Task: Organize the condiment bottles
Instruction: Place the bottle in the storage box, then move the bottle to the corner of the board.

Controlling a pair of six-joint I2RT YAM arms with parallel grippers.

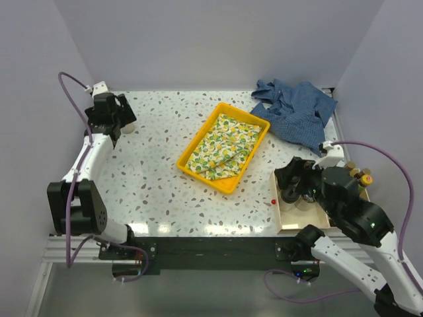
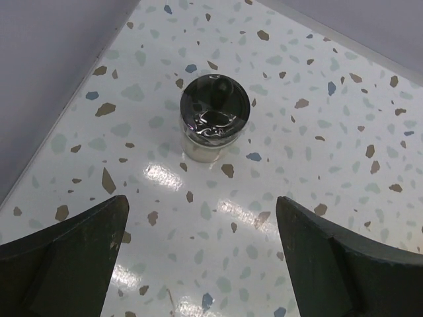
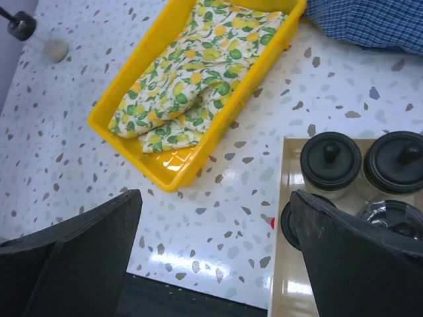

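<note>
My left gripper is still short of the jar, which stands beyond my open fingers, so next it will move outward and down until its fingers straddle the squat jar's black lid (image 2: 215, 117).
One squat clear jar with a black lid (image 2: 215, 117) stands alone on the terrazzo table near the far left wall, and also shows in the top view (image 1: 127, 125). My left gripper (image 2: 201, 211) is open and empty, hovering just short of it (image 1: 114, 113). Several black-lidded jars (image 3: 330, 160) stand in a beige tray (image 3: 283, 264) at the near right. My right gripper (image 3: 217, 205) is open and empty above the tray's left edge (image 1: 295, 178). Yellow-capped amber bottles (image 1: 360, 176) peek out behind the right arm. The green bottle is out of view.
A yellow bin (image 1: 246, 175) holding a lemon-print cloth (image 1: 221, 148) lies mid-table. A crumpled blue checked cloth (image 1: 294, 109) lies at the far right. A small red object (image 1: 273, 200) sits beside the beige tray (image 1: 301, 218). Walls close off the left, right and back.
</note>
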